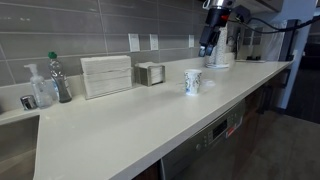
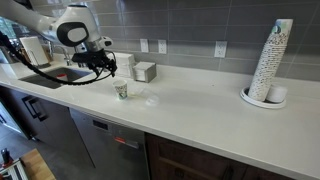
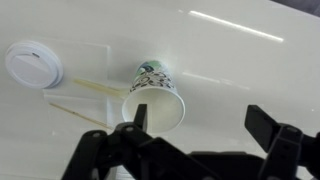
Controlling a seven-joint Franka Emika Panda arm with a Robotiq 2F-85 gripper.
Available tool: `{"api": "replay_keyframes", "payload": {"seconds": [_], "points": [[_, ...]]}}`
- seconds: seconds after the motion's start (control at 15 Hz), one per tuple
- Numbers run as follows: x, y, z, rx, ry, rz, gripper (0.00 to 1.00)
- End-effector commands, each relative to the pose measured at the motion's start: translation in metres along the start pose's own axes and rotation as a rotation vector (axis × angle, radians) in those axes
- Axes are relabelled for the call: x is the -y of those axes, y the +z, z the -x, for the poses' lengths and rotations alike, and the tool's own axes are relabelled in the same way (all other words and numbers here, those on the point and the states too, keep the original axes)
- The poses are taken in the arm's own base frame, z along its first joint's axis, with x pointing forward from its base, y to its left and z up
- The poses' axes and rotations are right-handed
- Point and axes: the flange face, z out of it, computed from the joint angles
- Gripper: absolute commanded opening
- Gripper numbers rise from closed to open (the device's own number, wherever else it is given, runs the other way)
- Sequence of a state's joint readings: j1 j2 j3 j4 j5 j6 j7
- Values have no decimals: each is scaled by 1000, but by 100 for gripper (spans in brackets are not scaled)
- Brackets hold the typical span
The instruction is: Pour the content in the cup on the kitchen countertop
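Observation:
I will lower my gripper toward the cup next, with its fingers on both sides of the cup's rim, because one finger lines up with the cup's opening and the other with bare countertop.
The small white cup with a blue-green pattern (image 1: 193, 82) stands upright on the cream-white kitchen countertop (image 1: 120, 125), also seen in the other exterior view (image 2: 121, 90). In the wrist view the cup (image 3: 155, 95) lies just beside one dark finger, its mouth towards the camera. I cannot make out the content inside it. My gripper (image 3: 200, 112) is open and empty. It hangs above the counter, close over the cup, in both exterior views (image 1: 209, 42) (image 2: 101, 63).
A tall stack of patterned white cups (image 2: 272, 60) stands far along the counter. A small metal box (image 1: 150, 73), a white rack (image 1: 106, 75) and bottles (image 1: 58, 78) line the grey tiled wall. A sink (image 2: 55, 75) is near the arm. A white round object (image 3: 35, 62) lies beside the cup.

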State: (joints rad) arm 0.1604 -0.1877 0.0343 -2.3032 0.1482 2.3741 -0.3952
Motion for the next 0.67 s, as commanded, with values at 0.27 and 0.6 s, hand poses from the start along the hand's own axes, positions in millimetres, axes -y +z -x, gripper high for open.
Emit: {"api": "replay_keyframes", "payload": {"seconds": [0.27, 0.6], "points": [[1, 9, -4, 4, -10, -45, 100], [2, 36, -11, 9, -25, 1, 100]]}}
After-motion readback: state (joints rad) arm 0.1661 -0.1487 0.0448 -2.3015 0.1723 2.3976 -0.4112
